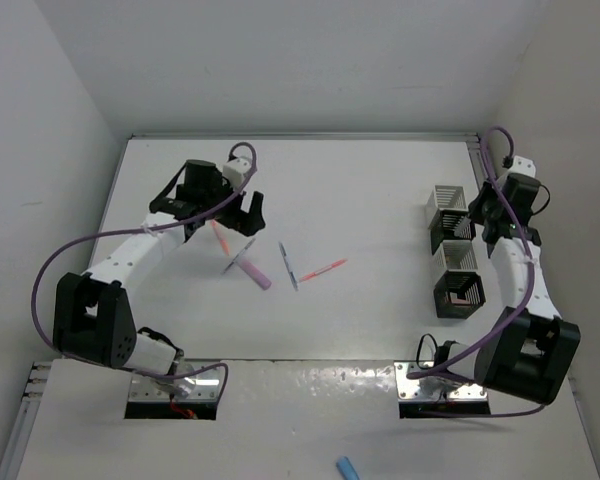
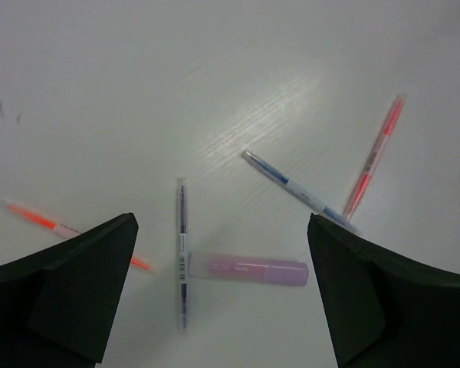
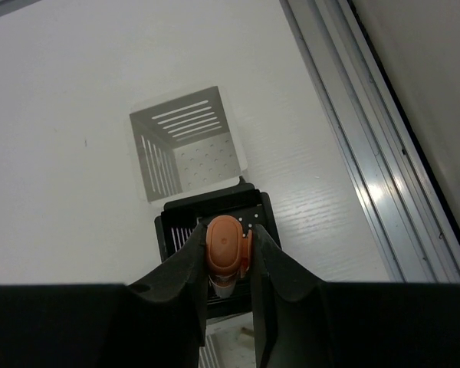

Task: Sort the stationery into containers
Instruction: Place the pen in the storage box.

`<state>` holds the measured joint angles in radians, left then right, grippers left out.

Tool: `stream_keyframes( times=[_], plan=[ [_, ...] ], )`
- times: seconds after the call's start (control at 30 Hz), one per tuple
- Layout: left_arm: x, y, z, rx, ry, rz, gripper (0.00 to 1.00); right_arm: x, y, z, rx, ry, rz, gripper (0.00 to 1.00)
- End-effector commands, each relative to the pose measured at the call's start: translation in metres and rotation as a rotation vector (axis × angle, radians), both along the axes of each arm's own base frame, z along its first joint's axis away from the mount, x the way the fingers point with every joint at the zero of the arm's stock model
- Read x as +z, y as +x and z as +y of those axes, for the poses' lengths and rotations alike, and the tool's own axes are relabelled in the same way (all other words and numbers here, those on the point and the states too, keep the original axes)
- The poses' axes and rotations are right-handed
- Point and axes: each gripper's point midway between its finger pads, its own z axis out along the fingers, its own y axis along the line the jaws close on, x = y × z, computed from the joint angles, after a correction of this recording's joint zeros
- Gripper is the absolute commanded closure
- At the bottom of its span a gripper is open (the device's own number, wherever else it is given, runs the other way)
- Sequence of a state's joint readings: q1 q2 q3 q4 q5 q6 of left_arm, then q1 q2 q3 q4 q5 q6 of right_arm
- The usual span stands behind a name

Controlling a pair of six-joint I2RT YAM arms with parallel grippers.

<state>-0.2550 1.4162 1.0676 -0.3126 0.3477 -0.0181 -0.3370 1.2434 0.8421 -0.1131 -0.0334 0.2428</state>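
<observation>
I should next bring my left gripper down and back and turn it to close across the marker's pink body [image 1: 247, 268] [image 2: 226, 267], since this lies below and back from it.
My left gripper [image 1: 245, 208] [image 2: 221, 224] is open and empty, hovering above a pink-purple marker [image 2: 249, 270] [image 1: 253, 273] that touches a dark blue pen [image 2: 182, 249]. A blue-white pen [image 2: 295, 188] [image 1: 288, 266], a pink pen [image 2: 376, 153] [image 1: 323, 270] and an orange pen [image 2: 42, 221] [image 1: 220, 237] lie around them. My right gripper [image 3: 228, 239] [image 1: 487, 215] is shut on an orange-capped marker [image 3: 228, 247], held upright over a black mesh container [image 3: 176, 222]. A silver container [image 3: 185, 142] [image 1: 447, 197] stands just beyond it.
The containers stand in a row at the table's right; a silver one [image 1: 461, 256] and a black one [image 1: 461, 293] with something pinkish inside are nearest me. A metal rail [image 3: 368, 153] runs along the right table edge. A blue item [image 1: 348, 466] lies on the near ledge.
</observation>
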Motion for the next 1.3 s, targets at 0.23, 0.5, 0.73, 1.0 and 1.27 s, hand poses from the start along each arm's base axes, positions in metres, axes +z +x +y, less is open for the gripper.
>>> stream_keyframes(
  times=[0.23, 0.5, 0.73, 1.0, 1.27],
  plan=[
    [-0.049, -0.090, -0.015, -0.750, 0.261, -0.029, 0.05, 0.001, 0.023, 0.014, 0.061, 0.008, -0.010, 0.48],
    [-0.088, -0.106, 0.009, -1.003, 0.447, -0.085, 0.10, 0.018, 0.021, 0.022, 0.073, 0.020, -0.036, 0.47],
    [-0.132, -0.107, 0.037, -1.128, 0.614, -0.035, 0.17, 0.055, 0.012, 0.048, 0.144, 0.074, -0.086, 0.46],
    [-0.138, -0.078, 0.030, -1.123, 0.653, -0.125, 0.17, 0.070, -0.002, 0.071, 0.216, 0.093, -0.082, 0.45],
    [-0.127, -0.072, 0.016, -1.252, 0.610, -0.237, 0.18, 0.063, -0.011, 0.085, 0.285, 0.087, -0.035, 0.45]
  ],
)
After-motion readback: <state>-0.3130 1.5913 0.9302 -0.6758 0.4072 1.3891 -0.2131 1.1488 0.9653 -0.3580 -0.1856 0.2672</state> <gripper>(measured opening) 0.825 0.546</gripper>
